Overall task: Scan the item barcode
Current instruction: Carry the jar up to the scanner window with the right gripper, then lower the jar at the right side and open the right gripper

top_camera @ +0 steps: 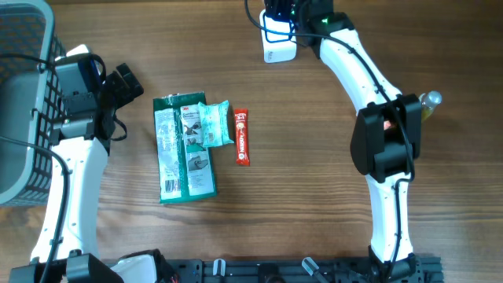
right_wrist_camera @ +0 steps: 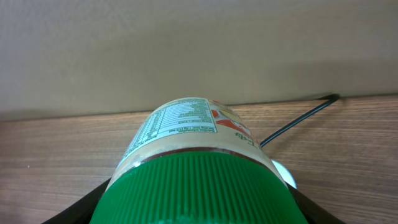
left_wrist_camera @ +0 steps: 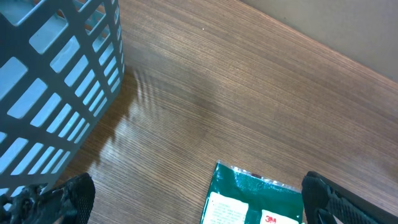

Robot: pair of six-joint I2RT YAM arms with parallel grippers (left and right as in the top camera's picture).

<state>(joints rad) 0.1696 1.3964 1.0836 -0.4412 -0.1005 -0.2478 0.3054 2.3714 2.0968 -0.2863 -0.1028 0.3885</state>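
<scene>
My right gripper draws back next and tilts downward. Then it lowers the jar and releases it on the tabletop (top_camera: 338, 132) between the red bar and bottle, which shows bare.
My right gripper (right_wrist_camera: 199, 208) is shut on a jar (right_wrist_camera: 186, 134) with a ribbed green lid (right_wrist_camera: 193, 186) and a printed nutrition label. The jar lies on its side, pointing at the wall. Overhead, the right gripper (top_camera: 302, 17) is at the table's far edge, over a white scanner (top_camera: 279, 49). A sliver of that scanner (right_wrist_camera: 284, 176) shows under the jar, with a black cable (right_wrist_camera: 298, 121) running off. The barcode is not visible. My left gripper (left_wrist_camera: 199, 199) is open and empty, hovering above the table by the top edge of a green 3M packet (left_wrist_camera: 255, 196).
A grey mesh basket (top_camera: 23, 102) stands at the far left, close to the left arm; its wall (left_wrist_camera: 56, 81) takes up the upper left of the left wrist view. Mid-table lie the green packet (top_camera: 185, 149), a teal packet (top_camera: 214, 124) and a red bar (top_camera: 242, 136). A small bottle (top_camera: 431, 101) sits at the right.
</scene>
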